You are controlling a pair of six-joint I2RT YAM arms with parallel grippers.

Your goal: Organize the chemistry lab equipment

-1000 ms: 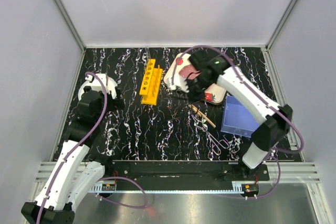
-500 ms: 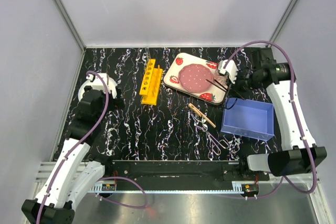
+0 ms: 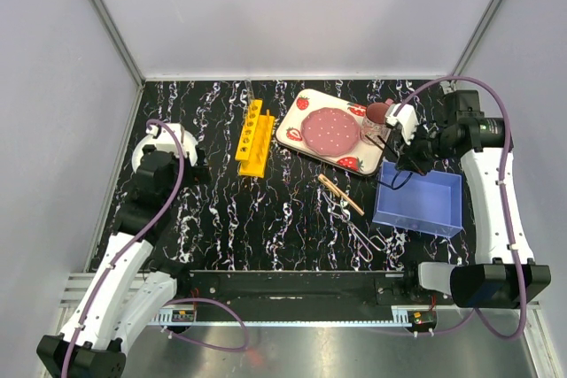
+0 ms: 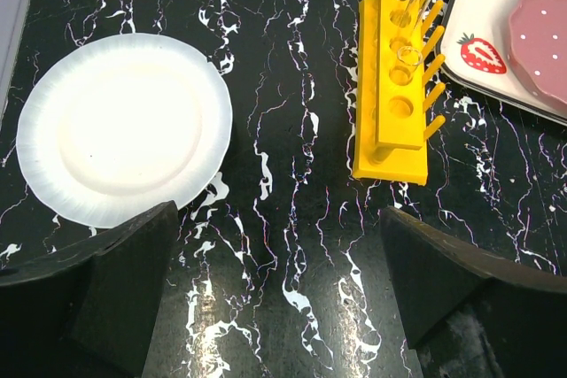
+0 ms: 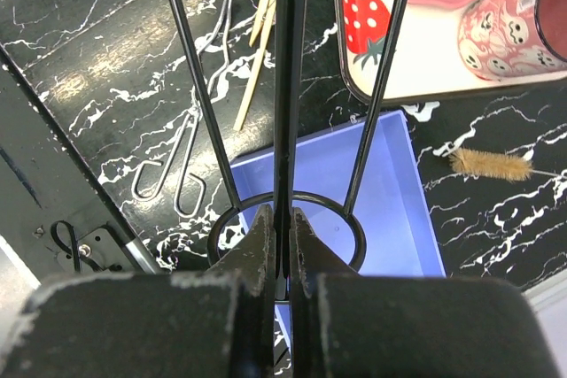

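Observation:
My right gripper moves to the right in the top view and down into the blue box next. It releases the tripod (image 5: 288, 86) there, since it overhangs the box's edge.
My right gripper (image 3: 410, 153) (image 5: 282, 227) is shut on one leg of a black wire tripod (image 5: 288, 86), a ring with three thin rods, and holds it over the blue box (image 3: 422, 204) (image 5: 394, 205). The tan wooden clamp (image 3: 341, 194) (image 5: 258, 50) and the silvery scissor-handled forceps (image 3: 361, 233) (image 5: 180, 165) lie on the table left of the box. The yellow holed rack (image 3: 254, 136) (image 4: 399, 95) stands mid-table with a clear glass tube (image 4: 409, 55) in it. My left gripper (image 3: 182, 165) (image 4: 279, 298) is open and empty above the table, between a white plate (image 4: 124, 126) and the rack.
The strawberry-print tray (image 3: 354, 163) (image 5: 399, 59) with a pink dotted plate (image 3: 333, 130) lies behind the box. A pink cup (image 3: 376, 114) (image 5: 514, 19) stands at its right end. A small tan brush (image 5: 487, 164) lies behind the box. Enclosure walls surround the table.
My right arm swung from over the tray's middle to the right with the black tripod, and now holds it over the blue box. The left arm has not moved.

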